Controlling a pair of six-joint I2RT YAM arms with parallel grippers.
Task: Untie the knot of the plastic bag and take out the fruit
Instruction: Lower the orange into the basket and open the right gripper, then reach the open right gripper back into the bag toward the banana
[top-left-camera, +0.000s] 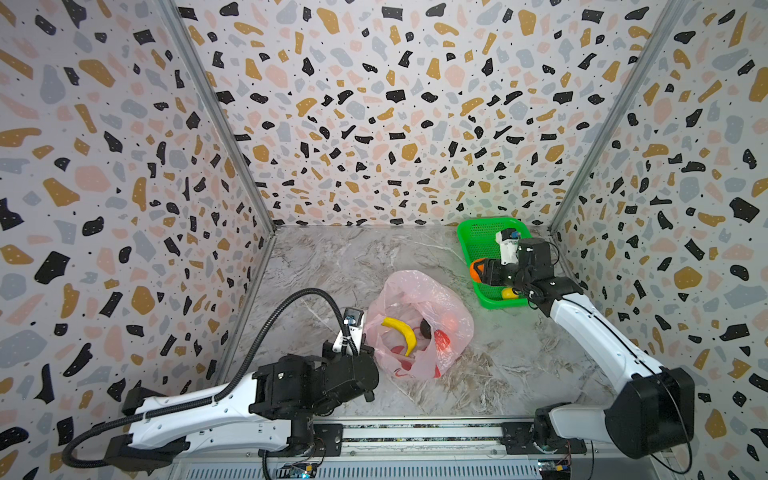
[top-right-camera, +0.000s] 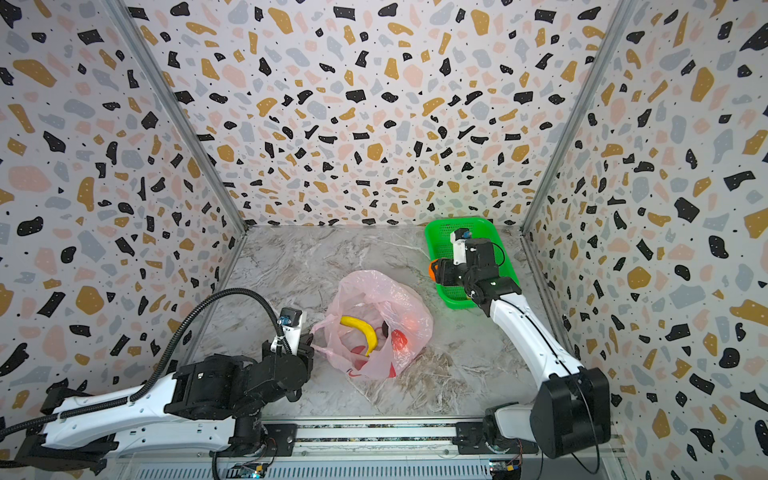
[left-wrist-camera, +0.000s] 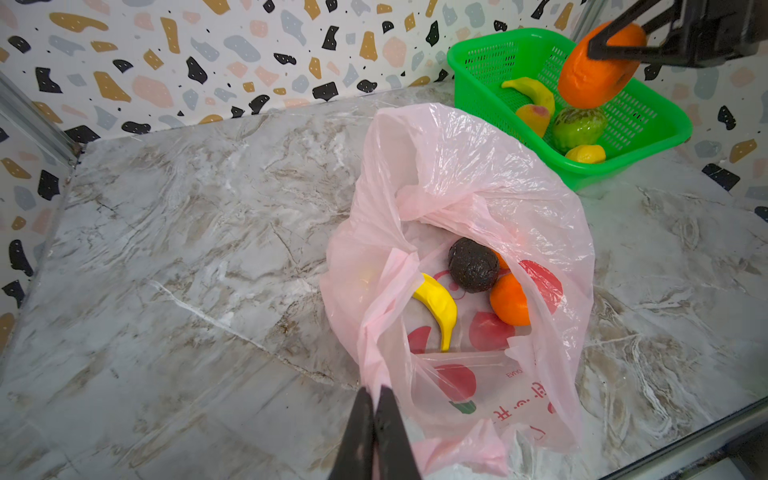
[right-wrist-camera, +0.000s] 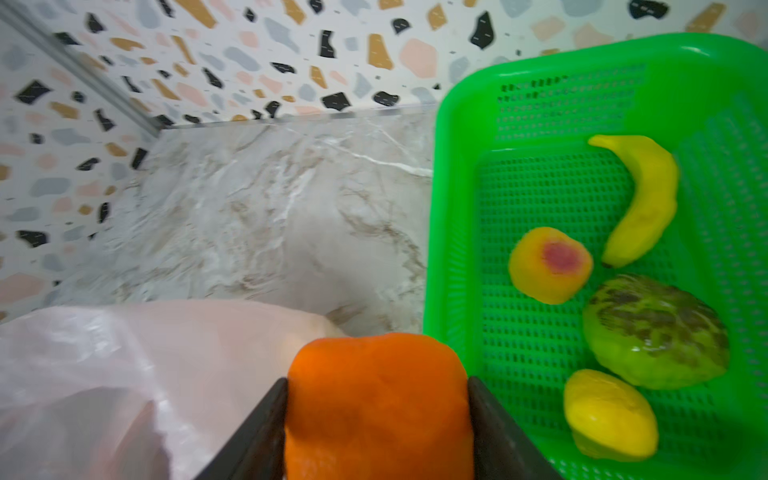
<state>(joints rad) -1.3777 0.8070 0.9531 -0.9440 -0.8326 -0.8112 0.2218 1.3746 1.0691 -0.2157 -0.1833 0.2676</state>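
Observation:
The basket's open bottom is below the right gripper, inside the basket's rim, so the gripper will move across that rim and down to let go of the tangerine into the basket (top-left-camera: 478, 228).
The pink plastic bag (top-left-camera: 419, 299) (left-wrist-camera: 478, 166) lies mid-table with its mouth gaping open; the knot is out of view. My left gripper (left-wrist-camera: 375, 390) (top-right-camera: 309, 343) is shut on a handle strip at the bag's near-left edge. Fruit inside the bag: a yellow banana (left-wrist-camera: 440, 307), a dark avocado (left-wrist-camera: 473, 266) and two orange tangerines (left-wrist-camera: 509, 301). My right gripper (right-wrist-camera: 377, 380) (top-left-camera: 478, 270) is shut on another tangerine (right-wrist-camera: 378, 415) (left-wrist-camera: 590, 83), held in the air at the left rim of the green basket (top-left-camera: 478, 228).
The green basket (right-wrist-camera: 457, 166) at the back right holds a banana (right-wrist-camera: 644, 199), a yellow-red peach (right-wrist-camera: 550, 264), a bumpy green fruit (right-wrist-camera: 656, 332) and a yellow one (right-wrist-camera: 611, 415). Patterned walls close in three sides; a metal rail (top-left-camera: 415, 432) runs along the front.

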